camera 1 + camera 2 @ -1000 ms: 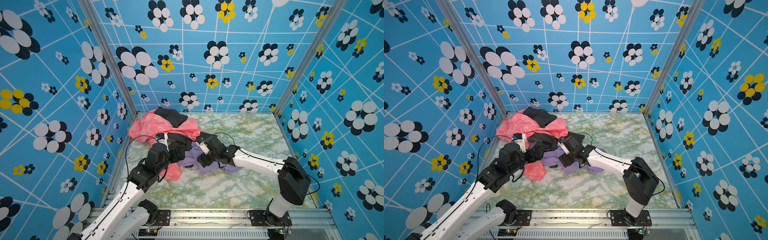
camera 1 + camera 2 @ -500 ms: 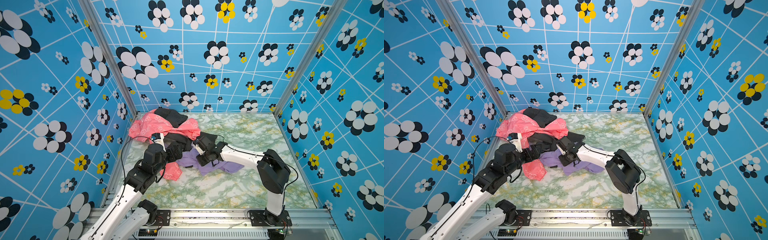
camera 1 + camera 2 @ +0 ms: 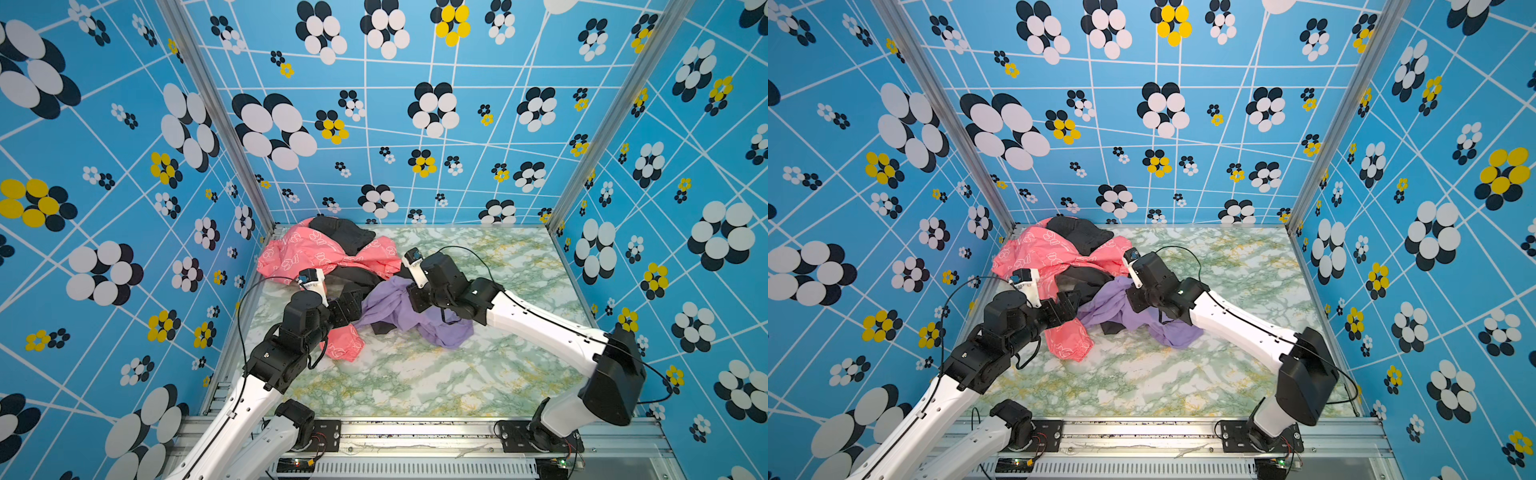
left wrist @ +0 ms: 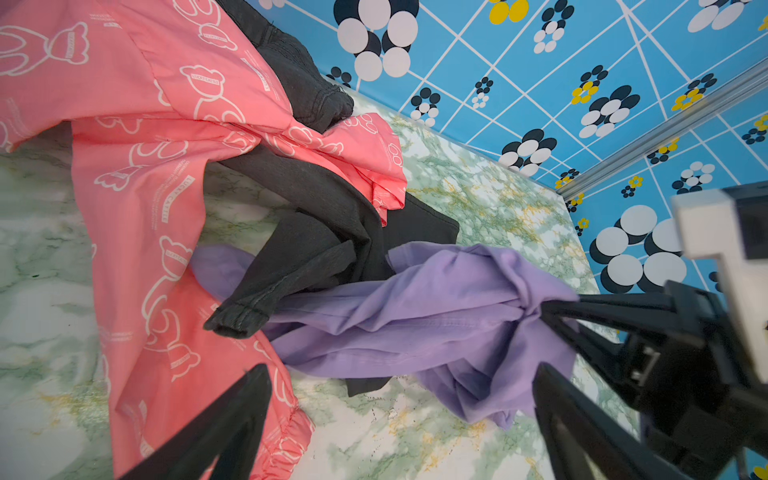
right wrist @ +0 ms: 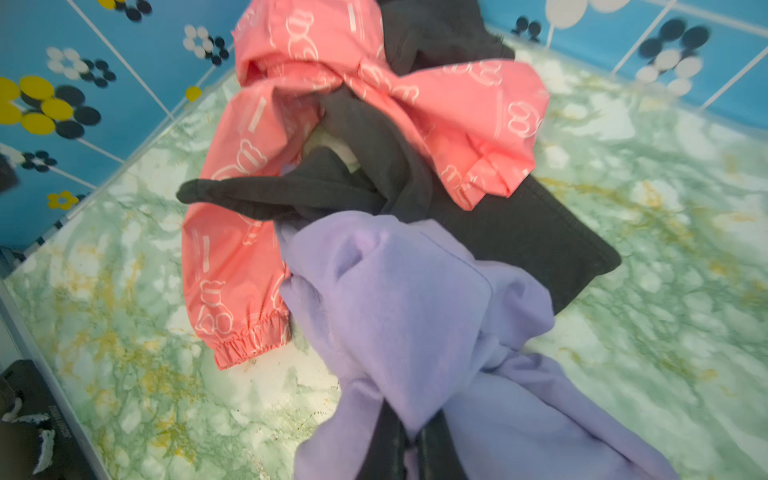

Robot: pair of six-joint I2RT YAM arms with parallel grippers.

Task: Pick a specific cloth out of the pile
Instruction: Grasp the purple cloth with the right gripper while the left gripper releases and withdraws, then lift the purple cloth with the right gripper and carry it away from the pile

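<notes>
Next, my right gripper lifts outward and away from the pile, then lowers and releases the fold, since the bare far marble lies outward of the gripper.
The pile [image 3: 332, 266] lies at the back left of the marble floor: a coral-pink printed garment [image 3: 307, 253] tangled with black garments [image 3: 340, 235]. The lavender cloth [image 3: 395, 311] trails out of its right side, and a black sleeve [image 4: 291, 274] lies across it. My right gripper [image 3: 411, 297] is shut on a bunched fold of the cloth [image 5: 395, 316]; its black fingers [image 5: 392, 449] pinch the fabric. My left gripper [image 3: 353, 303] hovers open just left of the cloth. Between its fingers [image 4: 232, 415] I see floor and the cloth's lower edge [image 4: 457, 374].
Blue flower-patterned walls [image 3: 124, 208] enclose the floor on three sides, and a metal rail [image 3: 415, 428] runs along the front. A pink elastic cuff [image 3: 345, 349] lies beside the left arm. Bare marble floor [image 3: 478, 374] stretches to the front and right.
My right gripper closed on the lavender cloth and rose, bunching the fabric upward. Its elbow swung in, then out to the right. The left gripper stayed open, barely moving.
</notes>
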